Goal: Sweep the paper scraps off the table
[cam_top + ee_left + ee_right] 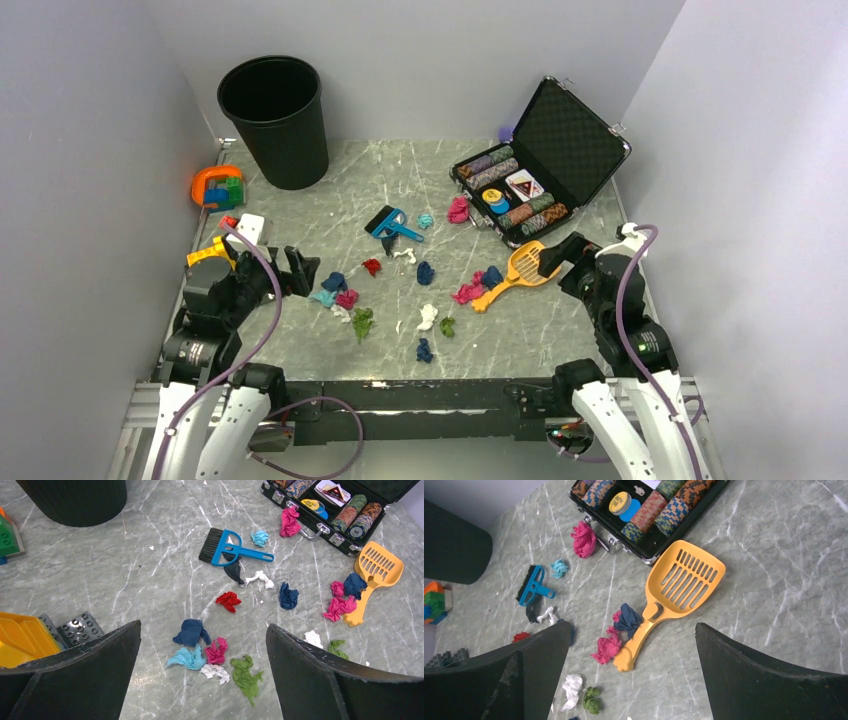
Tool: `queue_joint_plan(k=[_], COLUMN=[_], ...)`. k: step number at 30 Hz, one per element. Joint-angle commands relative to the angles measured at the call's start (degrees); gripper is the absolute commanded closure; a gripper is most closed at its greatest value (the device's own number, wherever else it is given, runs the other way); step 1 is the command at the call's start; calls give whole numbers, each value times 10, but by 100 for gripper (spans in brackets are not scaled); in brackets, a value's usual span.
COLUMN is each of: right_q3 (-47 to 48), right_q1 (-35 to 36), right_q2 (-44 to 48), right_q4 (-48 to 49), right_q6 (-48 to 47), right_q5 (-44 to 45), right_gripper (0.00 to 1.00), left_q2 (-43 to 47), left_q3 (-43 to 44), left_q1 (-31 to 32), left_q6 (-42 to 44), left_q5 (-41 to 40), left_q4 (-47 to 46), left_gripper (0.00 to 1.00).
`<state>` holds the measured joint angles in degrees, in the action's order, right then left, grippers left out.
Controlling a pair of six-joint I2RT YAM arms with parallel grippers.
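My right gripper has the blue brush's handle point(411, 235) point(546, 592) pointing toward it from below and from its left in the top view, so I will move across that way and go down onto the handle.
Paper scraps point(347, 298) in pink, red, blue, teal, green and white lie scattered across the middle of the table point(500, 340). In the left wrist view a cluster of scraps point(216, 652) lies on the table just ahead of my left gripper point(203, 625), which is open and holds nothing. My left gripper point(305, 270) hovers at the left of the scraps. Open and empty too, my right gripper point(633, 624) hangs above pink and blue scraps point(608, 647) beside the handle of an orange slotted scoop point(674, 592). A blue hand brush point(395, 225) lies mid-table.
A black bin point(275, 120) stands at the back left. An open poker chip case point(540, 170) sits at the back right. Toy bricks point(218, 187) lie at the left edge, and more bricks point(25, 637) lie close by my left gripper. Grey walls enclose the table.
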<state>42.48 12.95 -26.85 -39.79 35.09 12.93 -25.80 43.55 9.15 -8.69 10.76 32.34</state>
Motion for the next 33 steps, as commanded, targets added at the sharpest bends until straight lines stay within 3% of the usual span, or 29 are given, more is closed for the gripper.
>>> queue_joint_plan(k=[1, 7, 12, 22, 25, 33], right_q3=[12, 15, 2, -8, -6, 99], right_q1=[2, 1, 0, 13, 51, 230], right_q2=[-14, -27, -53, -163, -218, -443], right_q4=[34, 30, 63, 157, 217, 291], right_q6=[-15, -8, -64, -125, -135, -212], right_q5=[0, 17, -85, -201, -209, -63], right_gripper=[0, 0, 0, 0, 0, 0], left_q2=[-6, -11, -14, -17, -17, -8], left_q3=[10, 10, 10, 9, 10, 9], left_q1=[-5, -7, -8, -10, -10, -11], left_q6=[3, 2, 2, 0, 0, -1], left_q5=[15, 20, 21, 21, 19, 16], left_q4=[-26, -28, -28, -30, -26, -25], left_gripper=[1, 1, 1, 1, 1, 1])
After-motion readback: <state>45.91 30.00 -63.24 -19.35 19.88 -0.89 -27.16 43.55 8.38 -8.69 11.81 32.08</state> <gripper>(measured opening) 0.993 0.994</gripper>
